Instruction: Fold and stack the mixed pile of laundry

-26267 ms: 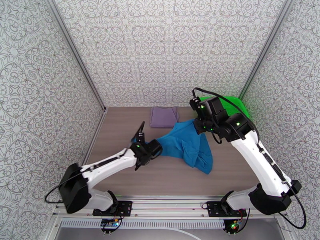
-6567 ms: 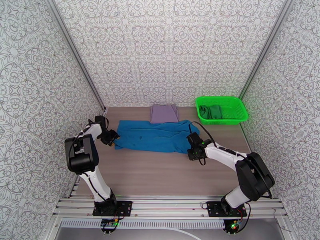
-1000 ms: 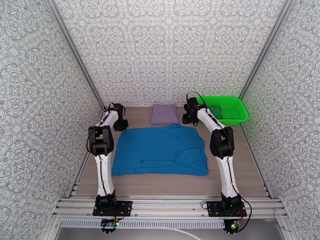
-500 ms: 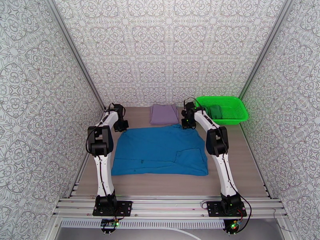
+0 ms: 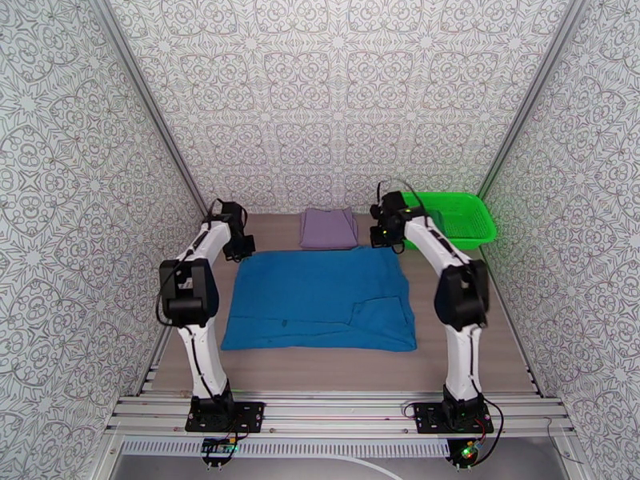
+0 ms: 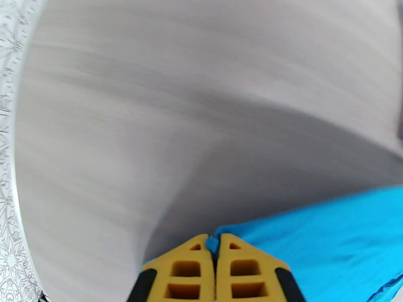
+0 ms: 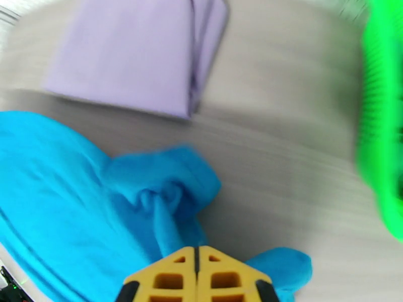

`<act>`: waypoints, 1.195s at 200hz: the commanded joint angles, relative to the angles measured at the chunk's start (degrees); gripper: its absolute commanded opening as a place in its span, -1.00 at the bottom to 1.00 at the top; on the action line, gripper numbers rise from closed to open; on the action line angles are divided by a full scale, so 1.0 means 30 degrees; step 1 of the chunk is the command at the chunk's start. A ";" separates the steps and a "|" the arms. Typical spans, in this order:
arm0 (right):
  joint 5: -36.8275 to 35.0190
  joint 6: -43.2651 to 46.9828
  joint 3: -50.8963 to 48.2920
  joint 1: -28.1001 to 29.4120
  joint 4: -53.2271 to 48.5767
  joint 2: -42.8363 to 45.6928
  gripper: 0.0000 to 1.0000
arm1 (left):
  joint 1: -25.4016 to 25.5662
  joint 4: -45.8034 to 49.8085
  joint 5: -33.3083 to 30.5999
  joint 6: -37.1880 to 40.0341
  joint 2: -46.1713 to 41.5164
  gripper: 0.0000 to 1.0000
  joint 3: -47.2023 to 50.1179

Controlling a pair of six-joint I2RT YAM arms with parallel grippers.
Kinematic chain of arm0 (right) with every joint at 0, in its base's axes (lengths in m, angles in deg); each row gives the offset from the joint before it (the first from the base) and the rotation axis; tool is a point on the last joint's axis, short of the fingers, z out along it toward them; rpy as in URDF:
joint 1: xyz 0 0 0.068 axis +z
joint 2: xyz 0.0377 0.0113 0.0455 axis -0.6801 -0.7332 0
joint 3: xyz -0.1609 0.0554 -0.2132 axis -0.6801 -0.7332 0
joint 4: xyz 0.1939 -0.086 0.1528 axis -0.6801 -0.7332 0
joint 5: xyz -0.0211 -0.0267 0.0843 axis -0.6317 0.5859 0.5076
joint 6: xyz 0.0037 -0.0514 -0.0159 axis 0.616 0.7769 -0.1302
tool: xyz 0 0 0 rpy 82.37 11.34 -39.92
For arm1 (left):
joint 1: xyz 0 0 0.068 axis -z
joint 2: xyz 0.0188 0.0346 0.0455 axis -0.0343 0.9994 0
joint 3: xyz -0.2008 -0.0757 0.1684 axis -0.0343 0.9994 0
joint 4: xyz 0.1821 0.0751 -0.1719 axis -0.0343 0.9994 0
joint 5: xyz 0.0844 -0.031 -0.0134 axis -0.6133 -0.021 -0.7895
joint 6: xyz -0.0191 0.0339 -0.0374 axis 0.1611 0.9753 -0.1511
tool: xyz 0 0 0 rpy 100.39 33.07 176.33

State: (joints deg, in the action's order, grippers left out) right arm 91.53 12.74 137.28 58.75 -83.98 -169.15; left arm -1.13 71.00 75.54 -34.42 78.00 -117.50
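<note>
The right gripper next draws the bunched cloth back toward my base and releases it over the blue garment (image 5: 320, 302), since its far edge still lies unfolded.
The bright blue garment (image 5: 320, 302) lies spread flat in the middle of the table. My left gripper (image 5: 246, 248) is at its far left corner. In the left wrist view the yellow fingertips (image 6: 229, 257) are shut, with a sliver of blue cloth (image 6: 327, 232) pinched between them. My right gripper (image 5: 385, 238) is at the far right corner. In the right wrist view it (image 7: 196, 255) is shut on bunched blue cloth (image 7: 156, 197). The folded lavender-grey garment (image 5: 328, 230) lies just beyond the blue one, between the two grippers, and appears again in the right wrist view (image 7: 131, 61).
A bright green mesh basket (image 5: 472, 214) stands at the far right corner, close behind the right arm, its wall (image 7: 383, 122) at the right edge of the right wrist view. Patterned walls enclose the table on three sides. Bare wood runs along the near edge.
The right gripper has closed on the blue garment's far right corner. Both grippers have moved slightly toward the back wall, and the garment's far edge now lies straighter and farther back.
</note>
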 commanded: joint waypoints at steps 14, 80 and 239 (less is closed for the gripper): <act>0.0567 -0.0902 -0.4588 -0.0059 0.2566 0.2259 -1.00 | 0.0001 -0.1485 -0.0129 -0.0480 -0.1851 -1.00 0.2960; 0.1164 -0.2657 -1.3213 0.0132 0.6703 0.5862 -1.00 | -0.0311 -0.3327 -0.0561 -0.1560 -0.4221 -1.00 0.7730; -0.2220 0.1095 -0.3798 0.0331 0.0769 -0.0011 -0.14 | -0.0319 -0.4313 -0.0429 -0.2206 -0.4875 -1.00 0.9845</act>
State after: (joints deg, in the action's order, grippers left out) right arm 87.92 10.86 119.44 60.37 -73.56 -160.87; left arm -2.05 59.40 74.01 -40.32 62.57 -88.45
